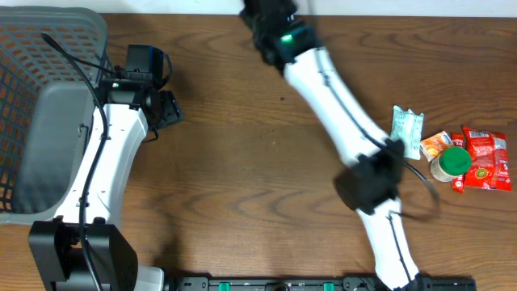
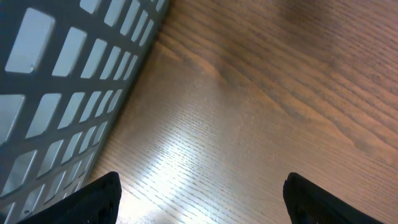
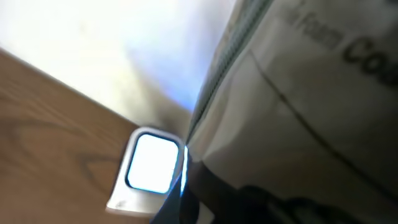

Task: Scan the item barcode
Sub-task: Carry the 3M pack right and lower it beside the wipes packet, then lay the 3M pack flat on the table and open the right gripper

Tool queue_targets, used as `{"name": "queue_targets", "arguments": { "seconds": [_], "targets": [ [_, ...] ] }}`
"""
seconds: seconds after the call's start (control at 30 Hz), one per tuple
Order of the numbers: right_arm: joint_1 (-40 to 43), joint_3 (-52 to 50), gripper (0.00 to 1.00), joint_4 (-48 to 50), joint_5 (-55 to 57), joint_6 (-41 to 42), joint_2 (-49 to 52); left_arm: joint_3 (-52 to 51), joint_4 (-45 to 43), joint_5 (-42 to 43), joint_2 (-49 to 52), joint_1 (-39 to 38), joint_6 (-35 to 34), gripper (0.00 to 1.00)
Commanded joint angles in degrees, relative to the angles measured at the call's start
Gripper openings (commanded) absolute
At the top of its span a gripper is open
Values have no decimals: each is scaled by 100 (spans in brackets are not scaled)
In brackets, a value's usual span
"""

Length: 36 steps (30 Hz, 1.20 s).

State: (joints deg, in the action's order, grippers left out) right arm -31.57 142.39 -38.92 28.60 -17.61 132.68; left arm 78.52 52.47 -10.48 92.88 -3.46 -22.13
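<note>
I need to carry the item away from the scanner with my right gripper next, back toward the bare wood beside the white-green packet and down, because that spot is free.
In the right wrist view a pale packet (image 3: 298,93) with printed lettering fills the right side, very close to the camera. My right gripper (image 3: 249,202) is shut on this item, with only dark finger parts showing at the bottom edge. A white scanner with a bright lit window (image 3: 151,163) lies on the wood just left of the packet. From overhead, the right gripper (image 1: 265,20) is at the table's far edge and the item is hidden. My left gripper (image 1: 166,109) hangs open over bare wood (image 2: 199,205) next to the basket, holding nothing.
A grey mesh basket (image 1: 48,48) stands at the far left, its wall (image 2: 62,81) close to the left gripper. At the right lie a white-green packet (image 1: 406,129), an orange packet (image 1: 436,145), a green-lidded jar (image 1: 451,162) and a red packet (image 1: 487,160).
</note>
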Motion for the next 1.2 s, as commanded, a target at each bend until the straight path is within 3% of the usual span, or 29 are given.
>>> {"name": "queue_targets", "arguments": {
  "seconds": [0.0, 0.27, 0.4, 0.63, 0.9, 1.1, 1.17],
  "targets": [
    [256, 109, 4, -885, -358, 1180, -979, 111, 11, -72, -59, 17, -26, 84],
    [1294, 107, 1, -4583, -3320, 1794, -1788, 111, 11, -72, -59, 17, -26, 84],
    [1840, -313, 1, -5840, -3493, 1491, -1646, 111, 11, -74, -59, 17, -26, 84],
    [2452, -2767, 1, -5071, -3491, 1478, -1639, 111, 11, -72, -59, 17, -26, 84],
    [2848, -4107, 6, -4041, -3381, 1478, -1639, 111, 11, -72, -59, 17, -26, 84],
    [2999, -4660, 76, -3698, -2599, 1523, -1637, 111, 11, -72, -59, 17, -26, 84],
    [3036, -4822, 84, -3541, -2299, 1637, -1637, 111, 11, -72, -59, 17, -26, 84]
  ]
}}
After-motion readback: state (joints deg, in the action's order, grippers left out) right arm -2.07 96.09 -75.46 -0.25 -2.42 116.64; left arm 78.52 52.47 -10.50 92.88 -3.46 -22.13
